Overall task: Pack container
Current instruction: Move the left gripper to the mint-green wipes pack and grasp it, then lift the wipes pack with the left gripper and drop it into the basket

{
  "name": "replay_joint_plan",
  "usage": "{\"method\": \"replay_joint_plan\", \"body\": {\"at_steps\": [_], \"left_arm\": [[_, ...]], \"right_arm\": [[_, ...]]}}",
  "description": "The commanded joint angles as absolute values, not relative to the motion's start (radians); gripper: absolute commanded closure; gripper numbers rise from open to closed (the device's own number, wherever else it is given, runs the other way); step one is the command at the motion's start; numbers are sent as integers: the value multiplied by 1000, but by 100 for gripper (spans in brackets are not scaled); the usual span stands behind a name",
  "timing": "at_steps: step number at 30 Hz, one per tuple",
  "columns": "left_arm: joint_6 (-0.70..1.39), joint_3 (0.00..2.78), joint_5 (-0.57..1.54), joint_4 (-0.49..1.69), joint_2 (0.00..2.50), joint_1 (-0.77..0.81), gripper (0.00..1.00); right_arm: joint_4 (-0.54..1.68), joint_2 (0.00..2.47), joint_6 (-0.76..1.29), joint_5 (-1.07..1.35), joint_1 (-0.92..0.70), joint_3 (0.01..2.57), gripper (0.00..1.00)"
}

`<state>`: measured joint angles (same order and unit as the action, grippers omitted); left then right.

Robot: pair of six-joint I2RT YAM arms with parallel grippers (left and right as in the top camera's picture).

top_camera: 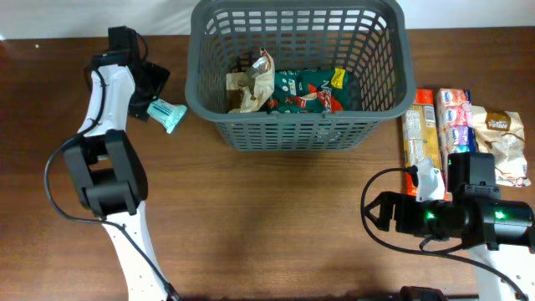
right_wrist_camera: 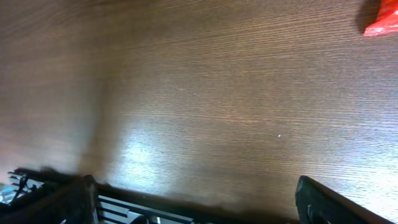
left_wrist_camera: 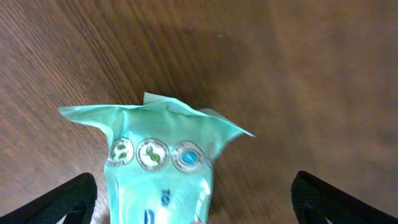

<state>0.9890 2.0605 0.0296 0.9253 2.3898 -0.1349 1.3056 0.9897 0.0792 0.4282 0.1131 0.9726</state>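
Next, before grabbing, my left gripper moves down over the teal wipes pack, which lies between its open fingers, nearer one finger.
The dark grey slotted basket (top_camera: 297, 125) stands at the back middle of the table. Inside it lie a green snack pack (top_camera: 309, 90) and a beige pack (top_camera: 251, 88). My left gripper (top_camera: 153, 94) is left of the basket, open, with its fingers spread wide around a teal wipes pack (top_camera: 167, 114) that lies on the wood. In the left wrist view the teal pack (left_wrist_camera: 158, 180) sits nearer the left finger of the gripper (left_wrist_camera: 196, 199). My right gripper (top_camera: 378, 213) is open and empty high over bare wood at the front right, as its wrist view (right_wrist_camera: 196, 199) also shows.
A row of packs lies right of the basket: a long orange pack (top_camera: 415, 138), blue-and-white packs (top_camera: 456, 117) and a brown pack (top_camera: 501, 142). A red corner of a pack (right_wrist_camera: 382, 22) shows in the right wrist view. White wall runs behind the table.
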Motion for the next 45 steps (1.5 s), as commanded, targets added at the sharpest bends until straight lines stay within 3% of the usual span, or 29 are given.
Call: {"method": "replay_joint_plan", "body": {"at_steps": [1,4,5,8,10,11,15,23,35,45], "left_arm": [[1010,2060,38,924,2449,-133,5],[1010,2060,37,923,2465,-133,10],[1010,2060,37,923,2472,-133,23],[1010,2060,38,923,2483,-133,33],[1009,2060,39,925,2486,-133,51],[1009,2060,39,926,2487,-133,66],[994,2061,76,926,2487,-134,98],[752,2131,275,944,2476,-172,98],[277,2463,260,1191,2282,-198,98],[-169,2676,322,1319,2015,-69,98]], "right_arm": [[1306,989,88,445,105,989,1],[1306,989,88,445,105,989,1],[1306,989,88,445,105,989,1],[1306,989,88,445,105,989,1],[1306,989,88,445,105,989,1],[1305,989,88,445,105,989,1],[1305,989,88,445,105,989,1],[1305,989,88,445,105,989,1],[1272,989,88,445,105,989,1],[1252,989,87,445,105,989,1]]}}
